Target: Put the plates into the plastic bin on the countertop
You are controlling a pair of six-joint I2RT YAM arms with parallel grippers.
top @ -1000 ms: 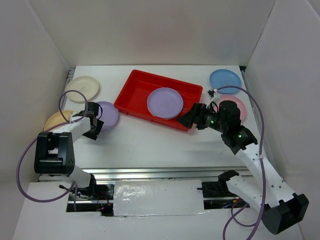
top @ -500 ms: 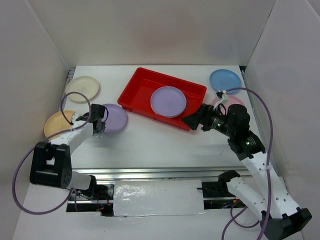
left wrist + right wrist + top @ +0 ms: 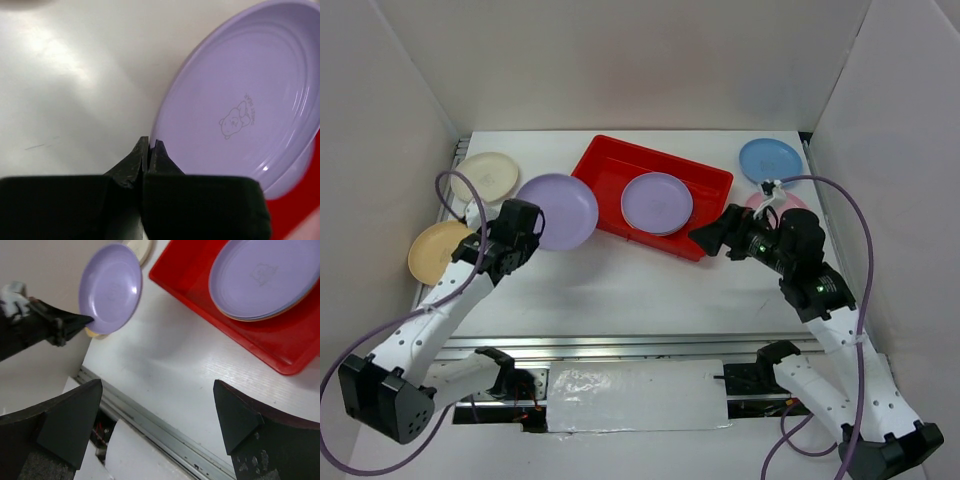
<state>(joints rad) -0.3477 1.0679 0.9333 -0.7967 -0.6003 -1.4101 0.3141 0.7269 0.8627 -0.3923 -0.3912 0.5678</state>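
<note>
I should move my left gripper with its plate away from my base until it is over the red plastic bin, then lower the plate onto the purple plate there (image 3: 657,203) (image 3: 293,176).
My left gripper (image 3: 527,226) is shut on the rim of a purple plate (image 3: 558,210), which it holds tilted above the countertop (image 3: 620,290), just left of the red plastic bin (image 3: 608,166). In the left wrist view the pinched jaws (image 3: 149,145) grip the plate (image 3: 240,100) at its edge. A second purple plate (image 3: 657,202) lies in the bin on top of another plate. My right gripper (image 3: 706,237) hangs open and empty at the bin's near right corner. The right wrist view shows the held plate (image 3: 111,287) and the binned plate (image 3: 270,275).
A cream plate (image 3: 488,175) and a yellow-orange plate (image 3: 435,250) lie at the far left. A blue plate (image 3: 770,158) sits at the back right. A pink plate (image 3: 788,204) is partly hidden behind my right arm. White walls enclose the table; a metal rail (image 3: 165,427) runs along its near edge.
My left gripper shut on the purple plate's rim and lifted it up and right toward the bin. The bin shifted slightly right, and my right gripper drew back a little.
</note>
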